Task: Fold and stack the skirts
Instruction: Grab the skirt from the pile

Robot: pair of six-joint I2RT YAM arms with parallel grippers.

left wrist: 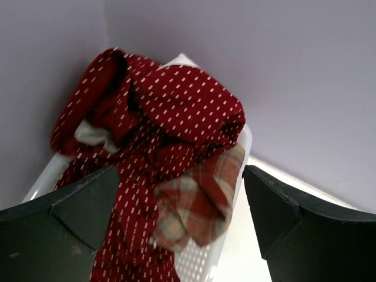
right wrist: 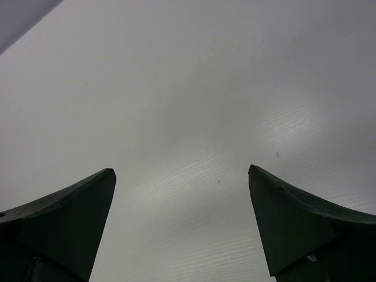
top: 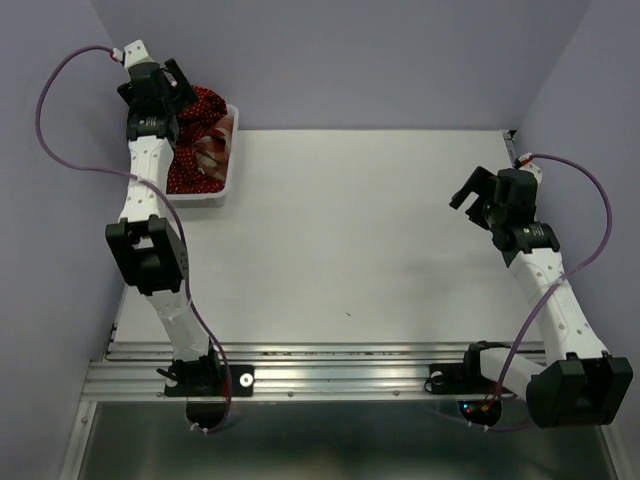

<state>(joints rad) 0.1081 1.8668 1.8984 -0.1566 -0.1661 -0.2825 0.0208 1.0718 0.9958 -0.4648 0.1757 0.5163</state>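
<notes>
My left gripper lowers next, toward the right in the top view, onto that bulge of dotted cloth by the basket's far rim.
The skirts lie heaped in a white slotted basket in the table's far left corner. Dark red polka-dot cloth fills most of it, and I cannot tell the dotted pieces apart. A red-and-cream plaid skirt lies on the right side. In the left wrist view the dotted cloth bulges over the basket's rim, with the plaid skirt below it. My left gripper hangs open above the heap, touching nothing. My right gripper is open over bare table at the right.
Lilac walls close in the left, back and right sides, and the basket sits tight against the left one. The white tabletop stretches between the arms. A metal rail with both arm bases runs along the near edge.
</notes>
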